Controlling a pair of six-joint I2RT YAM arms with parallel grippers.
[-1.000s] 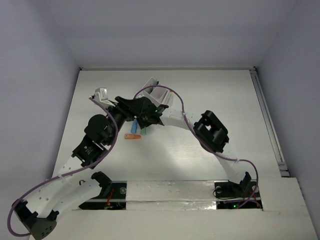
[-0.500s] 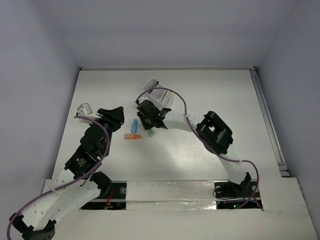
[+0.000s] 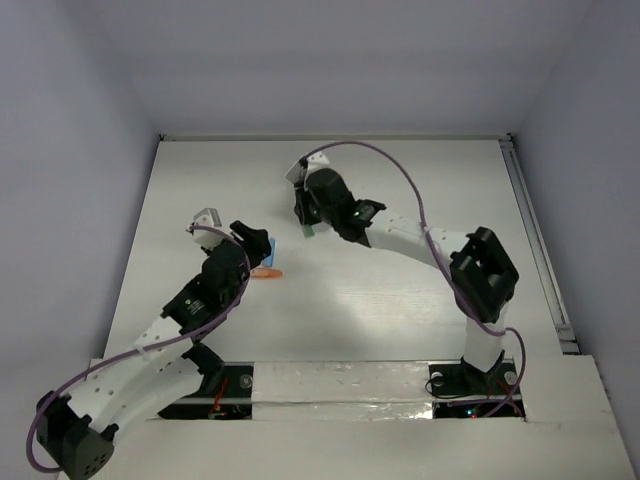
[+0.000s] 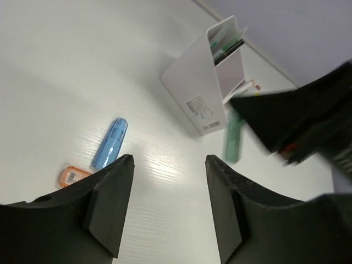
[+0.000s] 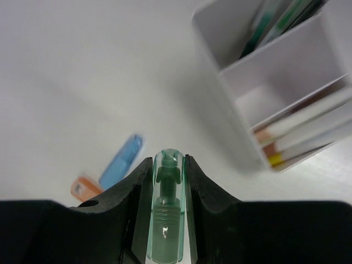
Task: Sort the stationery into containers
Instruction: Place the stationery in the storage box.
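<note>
The middle slot is empty. My right gripper will move outward and turn as it carries the green piece (image 5: pixel 168 212) over the middle compartment (image 5: pixel 266 101), and it will release the piece there.
My right gripper (image 5: pixel 167 160) is shut on the short green piece (image 5: pixel 168 212) and holds it above the table, just in front of the white three-compartment box (image 5: pixel 242 96). One end compartment holds teal and green pens, the other white and yellow pencils; the middle one looks empty. The blue piece (image 5: pixel 122 161) and the orange piece (image 5: pixel 85 188) lie on the table. My left gripper (image 4: pixel 169 160) is open and empty, hovering beside the blue piece (image 4: pixel 110 144) and the orange piece (image 4: pixel 74 176). In the top view my right gripper (image 3: pixel 310 215) covers most of the box (image 3: pixel 302 170).
The right arm's forearm (image 3: pixel 400 232) stretches across the middle of the table. The left arm (image 3: pixel 200 295) lies along the left side. A raised rail (image 3: pixel 535 240) runs along the table's right edge.
My right gripper has lifted the green piece off the table and carried it back toward the box. My left gripper drew back to the left, then came in beside the blue and orange pieces.
</note>
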